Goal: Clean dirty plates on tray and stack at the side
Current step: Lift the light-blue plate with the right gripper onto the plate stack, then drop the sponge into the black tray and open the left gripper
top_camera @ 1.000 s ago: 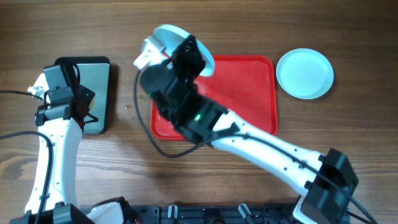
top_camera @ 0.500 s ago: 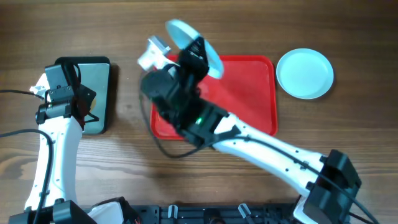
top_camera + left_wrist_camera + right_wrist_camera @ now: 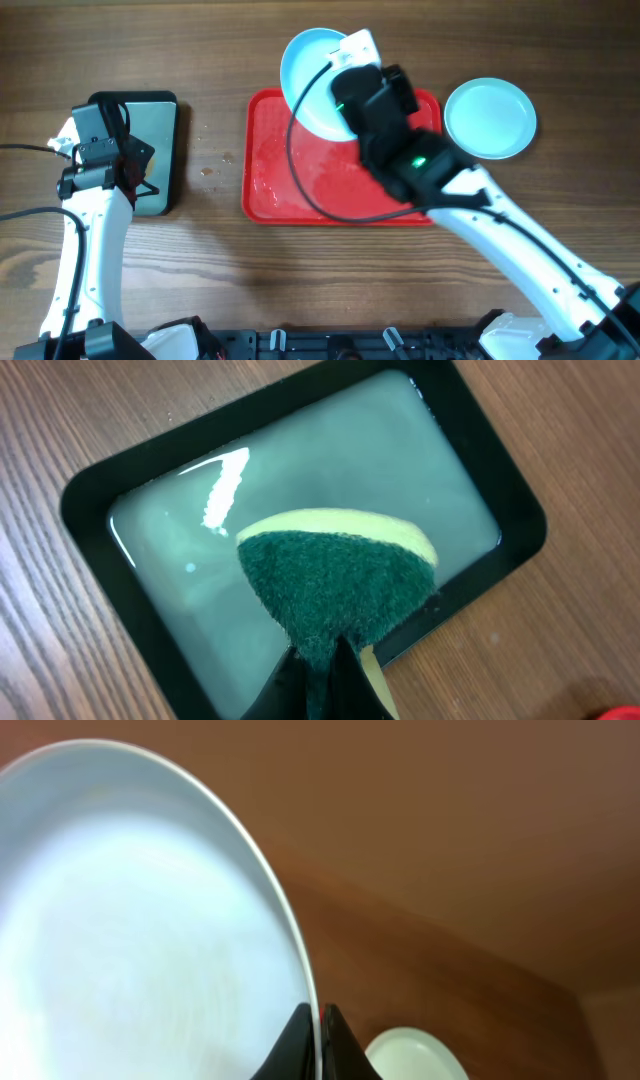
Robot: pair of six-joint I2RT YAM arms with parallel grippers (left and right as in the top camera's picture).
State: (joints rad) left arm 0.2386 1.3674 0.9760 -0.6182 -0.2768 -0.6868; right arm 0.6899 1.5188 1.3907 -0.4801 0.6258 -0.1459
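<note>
My right gripper holds its turquoise plate. I will move it to the right in the overhead view and lower that plate onto the plate beside the tray, since the side stack starts there.
My right gripper (image 3: 345,85) is shut on the rim of a pale turquoise plate (image 3: 312,75) and holds it tilted above the far edge of the red tray (image 3: 300,190). In the right wrist view the plate (image 3: 140,920) fills the left side, its rim pinched between my fingers (image 3: 315,1030). Another pale plate (image 3: 490,118) lies on the table right of the tray; it also shows in the right wrist view (image 3: 415,1055). My left gripper (image 3: 325,675) is shut on a green and yellow sponge (image 3: 335,585) over the dark pan (image 3: 90,500). No third plate is in view.
The dark metal pan (image 3: 160,125) holds cloudy water and stands at the left, under my left arm. The tray's surface looks wet. Small drops of water (image 3: 207,170) lie on the wood between pan and tray.
My right arm has swung from the tray's left side to its right, carrying the plate rightward above the tray's far edge. The left arm has not moved.
</note>
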